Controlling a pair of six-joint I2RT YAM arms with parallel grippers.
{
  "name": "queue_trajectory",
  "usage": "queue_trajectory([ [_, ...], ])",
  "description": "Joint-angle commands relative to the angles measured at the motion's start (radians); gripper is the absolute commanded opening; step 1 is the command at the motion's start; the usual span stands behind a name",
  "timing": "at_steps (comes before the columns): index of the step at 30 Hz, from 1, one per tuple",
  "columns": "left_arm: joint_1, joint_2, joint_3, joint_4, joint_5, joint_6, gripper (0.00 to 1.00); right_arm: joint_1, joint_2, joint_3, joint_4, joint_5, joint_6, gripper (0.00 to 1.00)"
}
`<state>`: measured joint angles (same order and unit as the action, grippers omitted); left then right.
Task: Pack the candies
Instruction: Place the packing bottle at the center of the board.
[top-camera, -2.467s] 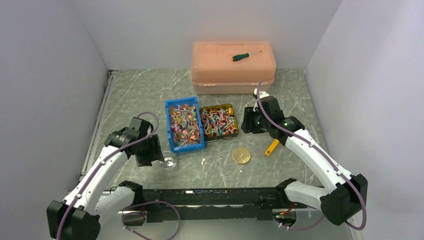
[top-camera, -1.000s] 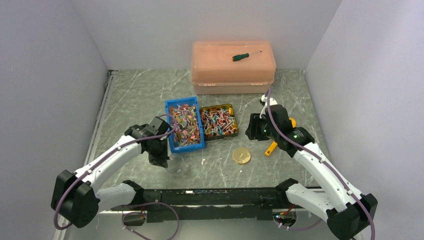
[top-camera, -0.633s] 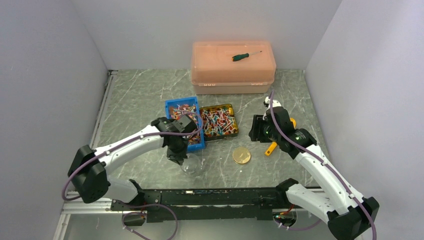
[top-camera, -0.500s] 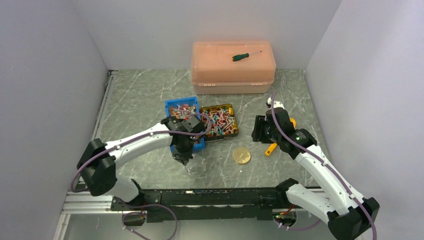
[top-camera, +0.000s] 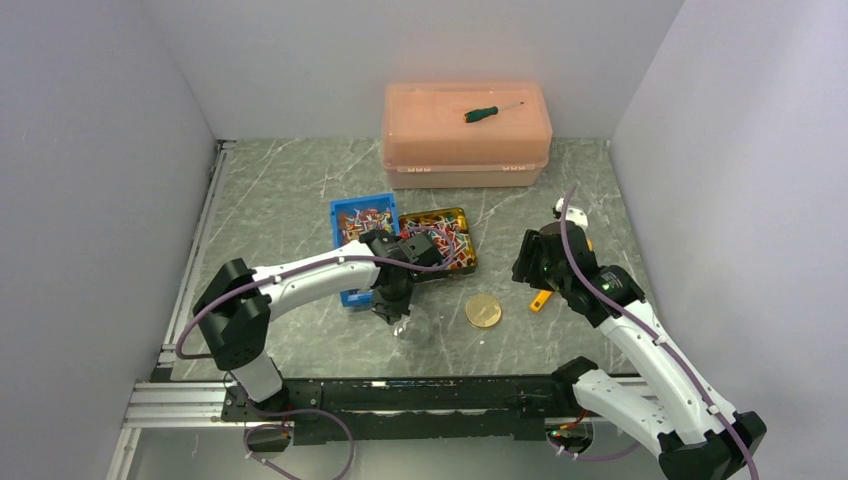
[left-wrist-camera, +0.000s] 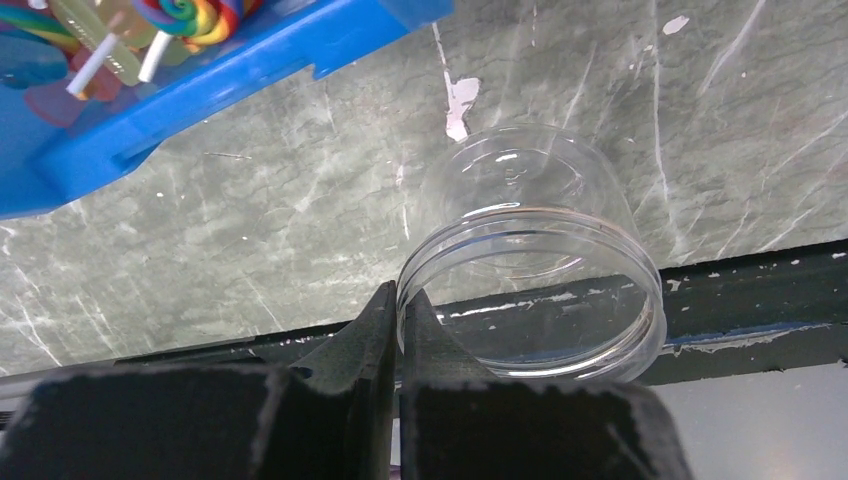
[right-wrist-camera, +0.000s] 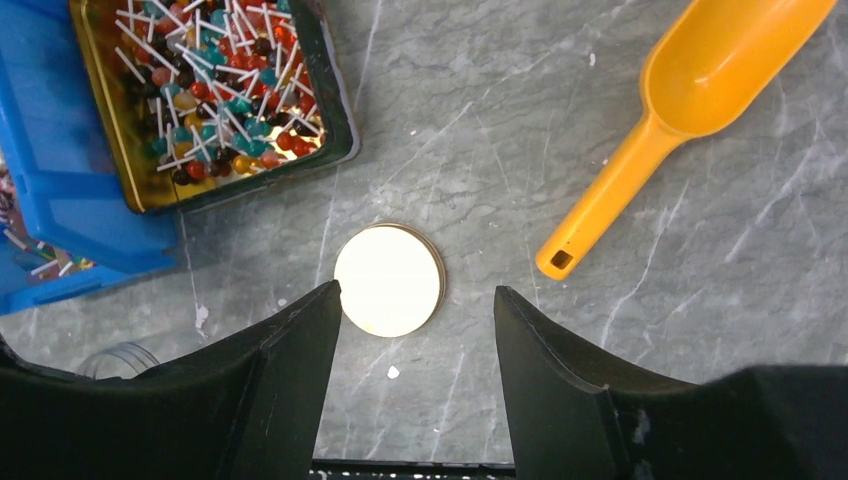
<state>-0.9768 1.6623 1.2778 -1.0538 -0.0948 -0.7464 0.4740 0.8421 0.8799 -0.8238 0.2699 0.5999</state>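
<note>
The robot next needs to lower its left gripper and move it gently toward the gold lid, then let the jar go on the bare tabletop short (top-camera: 420, 332) (left-wrist-camera: 544, 158) of the lid, because that spot is clear.
The candies show as colourful heaps in a blue bin (top-camera: 360, 222) and in a gold tin (top-camera: 447, 238) beside it. The right wrist view looks down on the candies (right-wrist-camera: 212, 92) in the tin. My left gripper (left-wrist-camera: 398, 298) is shut on the rim of a clear empty jar (left-wrist-camera: 532, 290), one finger inside and one outside. It holds the jar just in front of the blue bin (left-wrist-camera: 200, 95). My right gripper (right-wrist-camera: 418, 293) hangs open above the table, with a round gold lid (right-wrist-camera: 390, 280) lying below, seen through the gap between its fingers. Nothing is between its fingers.
An orange scoop (right-wrist-camera: 680, 100) lies to the right of the lid (top-camera: 483, 311). A closed orange box (top-camera: 466, 140) stands at the back with a green-handled screwdriver (top-camera: 493, 109) on top. A black rail (top-camera: 420, 385) runs along the near edge.
My left arm has swung right with the jar, from left of the blue bin to in front of the tin. My right gripper has drawn back to the right and stayed open.
</note>
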Motion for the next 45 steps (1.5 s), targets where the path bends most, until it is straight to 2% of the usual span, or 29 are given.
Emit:
queue_trajectory([
  [1, -0.02, 0.036, 0.045, 0.021, -0.015, -0.004, 0.05, 0.0, -0.024, -0.012, -0.014, 0.062, 0.077, 0.62],
  [5, -0.027, 0.054, 0.042, 0.036, -0.014, -0.005, 0.06, 0.0, -0.032, -0.031, -0.013, 0.075, 0.115, 0.67],
  [12, -0.038, 0.073, 0.037, 0.066, -0.007, -0.005, 0.1, -0.001, -0.036, -0.062, -0.013, 0.098, 0.166, 0.68],
  [18, -0.047, 0.085, 0.035, 0.079, -0.004, 0.0, 0.17, -0.001, -0.041, -0.081, -0.018, 0.138, 0.201, 0.72],
  [29, -0.065, 0.061, 0.06, 0.082, -0.011, 0.019, 0.45, -0.039, 0.006, -0.071, -0.055, 0.19, 0.214, 0.72],
  [35, -0.065, -0.028, 0.08, 0.047, -0.064, 0.032, 0.6, -0.099, 0.044, -0.076, -0.055, 0.189, 0.196, 0.73],
  [45, -0.065, -0.201, 0.075, 0.081, -0.075, 0.106, 0.82, -0.22, 0.103, -0.182, 0.058, 0.108, 0.169, 0.73],
])
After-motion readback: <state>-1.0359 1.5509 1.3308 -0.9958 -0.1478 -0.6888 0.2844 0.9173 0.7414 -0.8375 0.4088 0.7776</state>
